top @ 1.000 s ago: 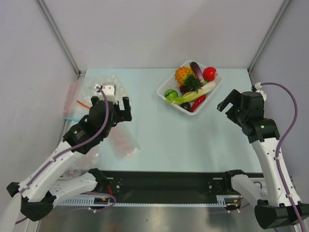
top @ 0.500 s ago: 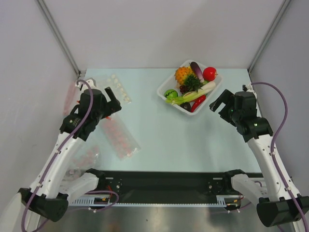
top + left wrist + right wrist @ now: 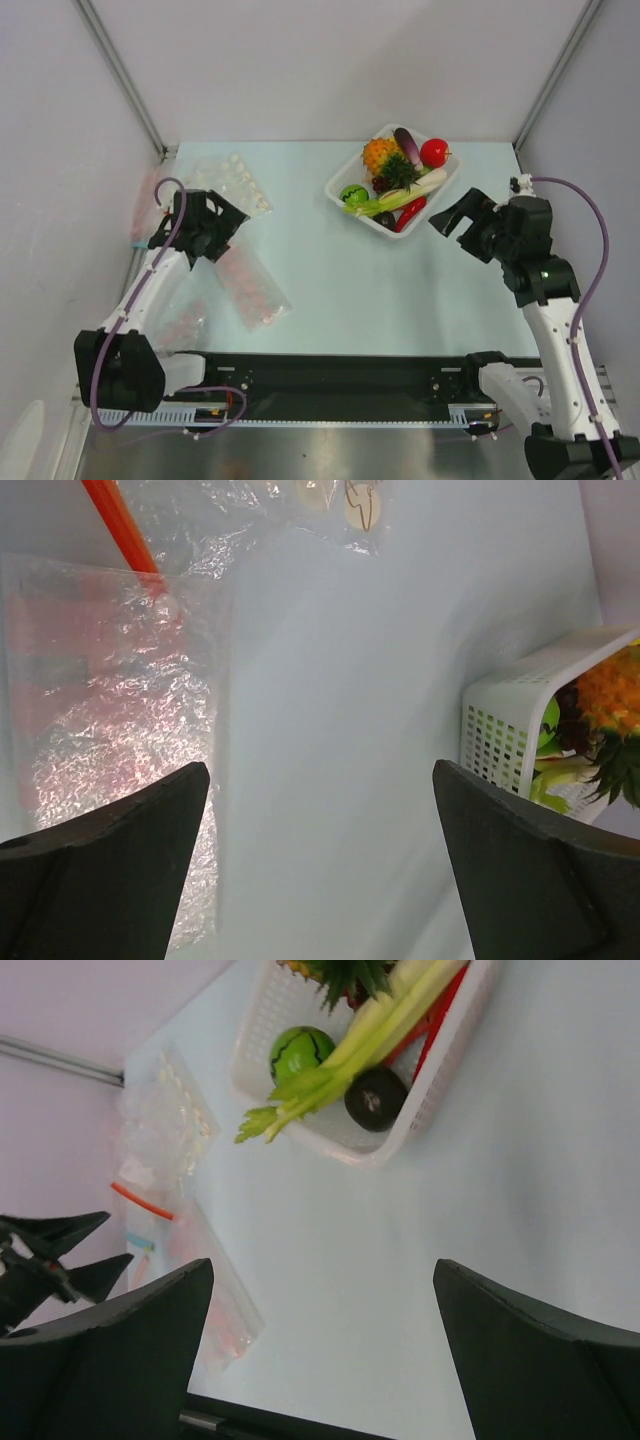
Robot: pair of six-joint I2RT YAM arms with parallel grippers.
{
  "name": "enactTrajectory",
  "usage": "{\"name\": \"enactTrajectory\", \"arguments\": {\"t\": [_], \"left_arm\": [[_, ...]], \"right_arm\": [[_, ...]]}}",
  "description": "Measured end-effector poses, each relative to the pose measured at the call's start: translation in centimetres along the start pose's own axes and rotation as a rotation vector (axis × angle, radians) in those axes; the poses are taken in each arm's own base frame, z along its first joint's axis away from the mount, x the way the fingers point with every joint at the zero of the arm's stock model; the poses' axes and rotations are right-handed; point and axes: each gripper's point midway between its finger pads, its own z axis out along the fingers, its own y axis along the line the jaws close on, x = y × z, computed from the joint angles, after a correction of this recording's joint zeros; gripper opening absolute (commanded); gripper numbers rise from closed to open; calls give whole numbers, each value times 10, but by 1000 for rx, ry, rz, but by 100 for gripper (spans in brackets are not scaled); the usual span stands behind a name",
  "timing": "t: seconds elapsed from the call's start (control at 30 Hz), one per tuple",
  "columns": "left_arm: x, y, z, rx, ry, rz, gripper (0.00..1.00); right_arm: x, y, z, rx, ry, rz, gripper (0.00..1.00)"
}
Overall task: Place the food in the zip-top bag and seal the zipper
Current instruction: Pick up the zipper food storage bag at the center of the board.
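Observation:
The left gripper goes down toward the wall onto the orange-red zipper's end (image 3: 148, 568) beside the pink-red packet next, since the zipper lies beyond my open fingers.
The food lies in a white basket (image 3: 441, 194): an orange pineapple (image 3: 379, 155) with a green crown, a round green fruit (image 3: 352, 194) and a round red fruit (image 3: 434, 152). The clear zip-top bag (image 3: 147, 198) lies flat by the left wall, partly under my left arm. Its zipper (image 3: 120, 520), an orange-red strip, shows in the left wrist view. My left gripper (image 3: 226, 234) is open over the bag's right edge with nothing between its fingers. Just right of the basket, my right gripper (image 3: 450, 213) is also open and holds nothing.
A packet of pink-red dots (image 3: 250, 286) lies right of the left arm, a second one (image 3: 180, 325) near the front left. A sheet of white dots (image 3: 240, 176) is at the back left. The basket also holds celery (image 3: 340, 1050), a chili and an aubergine.
My left arm has moved down, lowering its gripper by the pink-dot packet. The right gripper has shifted a little left toward the basket.

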Motion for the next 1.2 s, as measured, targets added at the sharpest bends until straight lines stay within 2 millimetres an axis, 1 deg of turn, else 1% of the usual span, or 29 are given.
{"name": "enactTrajectory", "arguments": {"t": [0.07, 0.17, 0.2, 0.23, 0.3, 0.37, 0.43, 0.53, 0.63, 0.73, 0.87, 0.93, 0.97, 1.0, 1.1, 1.2], "left_arm": [[-2, -1, 10, -6, 3, -41, 100], [-17, -2, 17, -1, -40, -119, 97], [-25, -1, 20, -1, -66, -149, 92], [-32, 0, 23, -1, -90, -177, 91], [-45, 6, 30, -20, -135, -214, 89], [-55, 14, 43, -54, -173, -240, 89], [-61, 27, 58, -117, -193, -252, 89], [-65, 41, 79, -203, -207, -267, 89], [-69, 50, 99, -265, -216, -285, 86], [-73, 55, 112, -308, -226, -291, 84], [-86, 56, 121, -346, -248, -309, 84], [-92, 59, 121, -364, -264, -314, 85], [-94, 62, 119, -377, -271, -315, 88], [-96, 65, 118, -392, -280, -314, 89], [-97, 74, 116, -439, -286, -314, 90], [-98, 80, 120, -487, -273, -311, 90]], "right_arm": [[-3, 4, -13, -51, -26, -27, 100], [6, 10, -21, -118, -3, -92, 100], [8, 10, -20, -122, 5, -102, 100], [9, 9, -18, -122, 13, -117, 100], [9, 6, -14, -110, 23, -138, 100], [10, 0, -7, -89, 36, -153, 99], [11, -6, -1, -66, 47, -167, 98], [9, -16, 6, -19, 65, -177, 97], [4, -23, 9, 23, 67, -180, 96], [3, -26, 6, 38, 55, -183, 94], [1, -25, -1, 31, 15, -180, 92], [3, -26, -3, 26, 6, -167, 92], [4, -26, -2, 25, 4, -162, 92], [5, -27, -1, 26, 6, -156, 92], [7, -30, 4, 35, 18, -140, 92], [9, -32, 9, 43, 31, -133, 92]]}}
